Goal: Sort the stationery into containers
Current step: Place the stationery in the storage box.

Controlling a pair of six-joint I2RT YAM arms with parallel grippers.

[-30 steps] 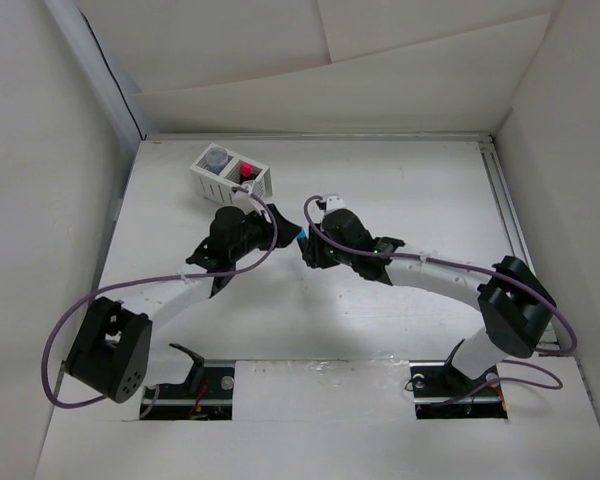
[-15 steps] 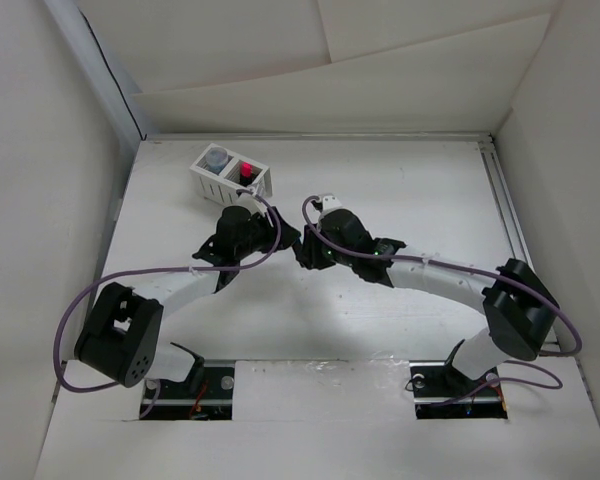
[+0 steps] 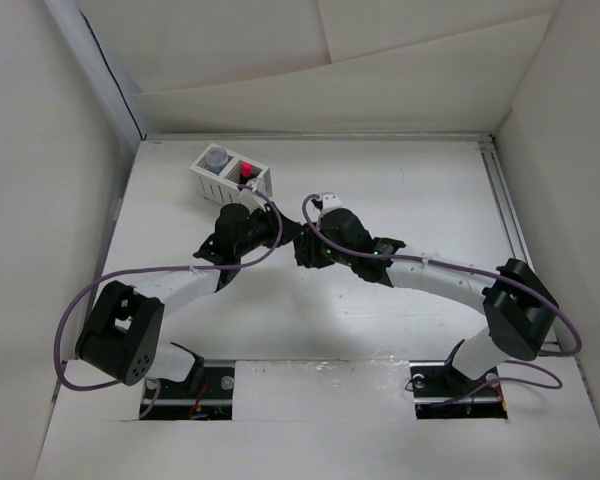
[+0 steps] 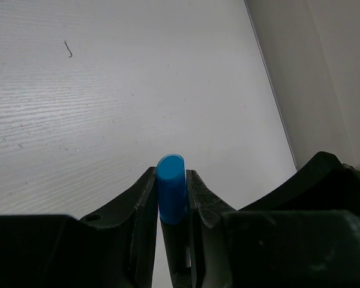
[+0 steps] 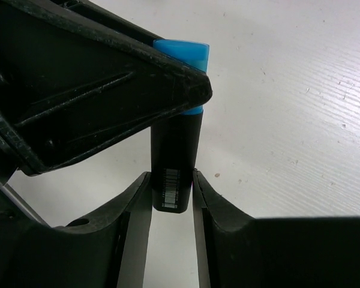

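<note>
Another marker stands inside the organiser's red-pink marker section, so my left gripper will next swing outward and to the left in the top view, over that section, and release there.
A marker with a blue cap and black body is held between both grippers above the table's middle. My left gripper is shut on the blue cap. My right gripper is shut on the black barcode end; the left gripper's finger crosses above it. In the top view the left gripper and right gripper meet tip to tip and hide the marker. The white mesh organiser stands at the back left, with a grey-blue roll in its left compartment and a red-pink marker in its right.
White walls close in the table on the left, back and right. A metal rail runs along the right edge. Purple cables loop off both arms.
My left gripper has moved right to meet the right gripper and has closed on the marker's blue cap. The blue cap, visible from above a second ago, is now hidden.
</note>
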